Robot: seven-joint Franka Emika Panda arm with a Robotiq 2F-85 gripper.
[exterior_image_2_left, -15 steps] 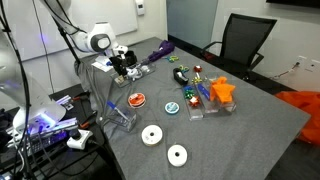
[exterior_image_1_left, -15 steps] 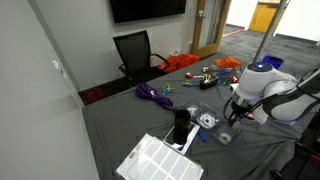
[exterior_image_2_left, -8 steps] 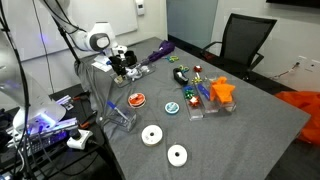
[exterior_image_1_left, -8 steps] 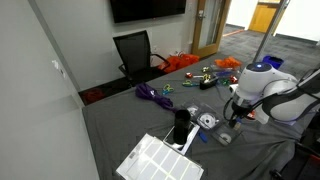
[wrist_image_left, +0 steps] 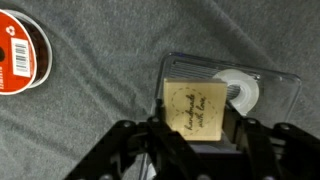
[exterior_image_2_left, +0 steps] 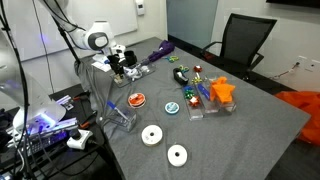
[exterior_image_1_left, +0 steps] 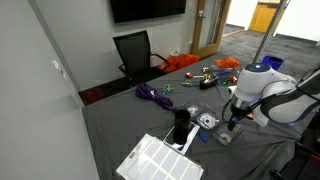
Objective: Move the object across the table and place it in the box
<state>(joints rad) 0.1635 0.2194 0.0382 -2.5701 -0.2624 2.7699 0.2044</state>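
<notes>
The clear plastic box's middle is below the gripper and to its right in the wrist view, so the robot needs to bring the gripper down that way and let go of the block (wrist_image_left: pixel 195 103).
In the wrist view my gripper (wrist_image_left: pixel 195 138) is shut on a tan wooden block (wrist_image_left: pixel 195 103) printed "handmade with love". It hangs just above a clear plastic box (wrist_image_left: pixel 282 92) that holds a white tape roll (wrist_image_left: pixel 243 91). In both exterior views the gripper (exterior_image_1_left: pixel 228 118) (exterior_image_2_left: pixel 119 66) hangs low over the grey table near its edge, with the clear box (exterior_image_1_left: pixel 225 138) under it. The block can be made out between the gripper fingers in those views.
A dark red disc (wrist_image_left: pixel 20 50) (exterior_image_2_left: pixel 136 100) lies near the box. Two white tape rolls (exterior_image_2_left: pixel 151 135) (exterior_image_2_left: pixel 176 155), an orange star (exterior_image_2_left: pixel 221 90), a folded purple umbrella (exterior_image_1_left: pixel 152 94), a black cylinder (exterior_image_1_left: pixel 181 125) and a white grid tray (exterior_image_1_left: pixel 158 160) lie on the table. A black chair (exterior_image_1_left: pixel 135 50) stands behind.
</notes>
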